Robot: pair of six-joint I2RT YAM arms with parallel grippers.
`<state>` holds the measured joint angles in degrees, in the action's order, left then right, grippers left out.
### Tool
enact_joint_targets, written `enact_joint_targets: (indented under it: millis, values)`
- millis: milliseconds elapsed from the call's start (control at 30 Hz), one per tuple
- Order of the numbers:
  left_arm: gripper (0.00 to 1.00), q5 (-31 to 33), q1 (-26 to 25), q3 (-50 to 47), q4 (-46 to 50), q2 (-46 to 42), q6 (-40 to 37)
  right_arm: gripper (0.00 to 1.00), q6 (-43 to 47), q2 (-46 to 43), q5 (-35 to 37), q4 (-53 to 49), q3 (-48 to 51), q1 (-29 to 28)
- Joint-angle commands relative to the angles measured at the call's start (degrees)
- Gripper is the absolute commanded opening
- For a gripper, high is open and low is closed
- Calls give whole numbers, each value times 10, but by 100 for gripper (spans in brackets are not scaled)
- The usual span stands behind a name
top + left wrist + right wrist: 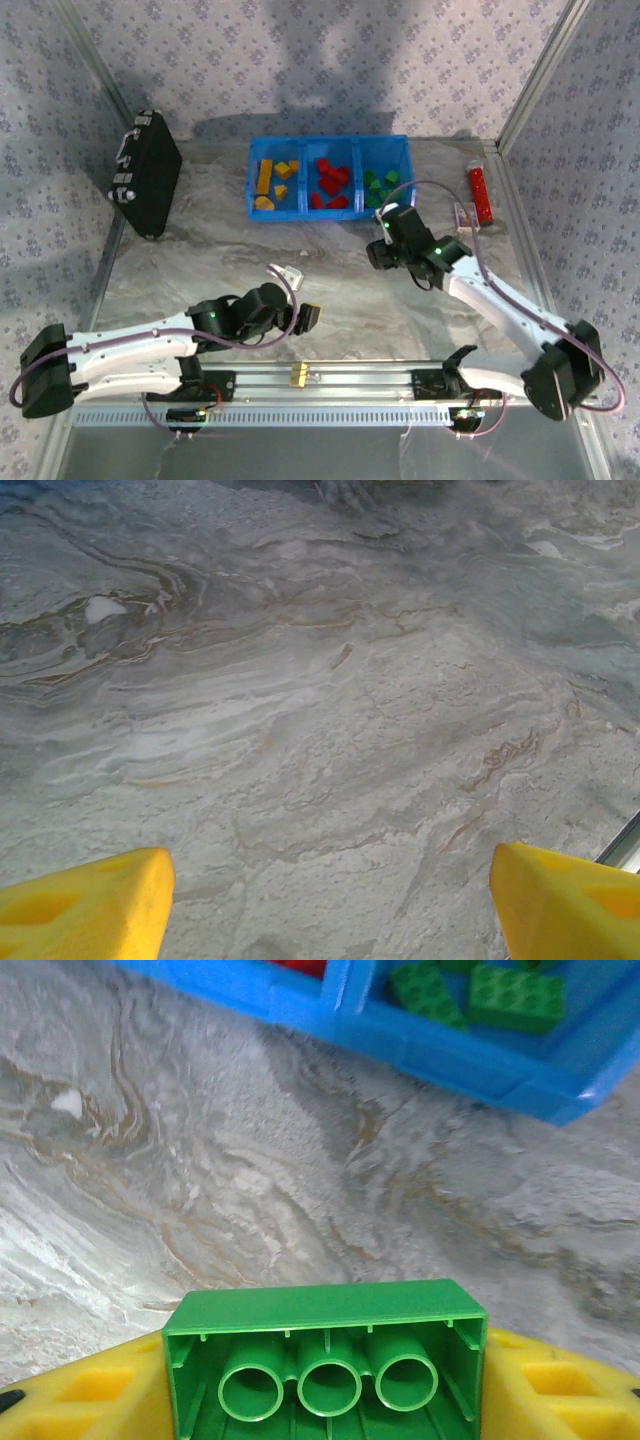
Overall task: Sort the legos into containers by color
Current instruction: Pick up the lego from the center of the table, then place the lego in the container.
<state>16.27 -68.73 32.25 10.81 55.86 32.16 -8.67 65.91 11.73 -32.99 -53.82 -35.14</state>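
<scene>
My right gripper moves outward past the tray's front side next, over the tray's bare bottom behind the green legos. It then releases this lego, since it matches their color.
The blue tray [330, 145] lies at the back of the table with yellow/orange legos [272, 183] in its left compartment, red legos [330, 184] in the middle one and green legos [378, 186] in the right one. My right gripper [388, 228] hovers just in front of the tray's right compartment, shut on a green lego [325, 1360] whose hollow underside faces the wrist camera. Beyond it the tray's front wall [440, 1055] and more green legos [500, 995] show. My left gripper [310, 317] is open over bare table, its yellow fingers [85, 905] wide apart with nothing between.
A black hard case [147, 172] lies at the back left. A long red tube [481, 194] and a small white box [466, 216] sit at the right. A small yellow-brown piece [297, 374] rests on the front rail. Patterned walls enclose the table.
</scene>
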Motion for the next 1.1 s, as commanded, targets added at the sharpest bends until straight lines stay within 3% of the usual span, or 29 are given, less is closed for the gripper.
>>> enact_joint_targets:
  millis: [0, 233, 433, 833, 1067]
  values:
    - [83, -5, -12, 29, -33, 21, -19, 47, -31, -57, 45, -37, 11, 4]
    - [83, 1, -41, 39, -82, 38, -53, 48, -36, -106, 34, -46, -12, 48]
    - [83, 4, -51, 42, -95, 35, -73, 48, -32, -52, -23, -20, -72, 134]
    - [83, 13, -53, 42, -71, 12, -74, 47, -7, 157, -52, -4, -280, 177]
    - [83, 20, -55, 42, -53, -5, -71, 49, -7, 354, -68, -51, -477, 195]
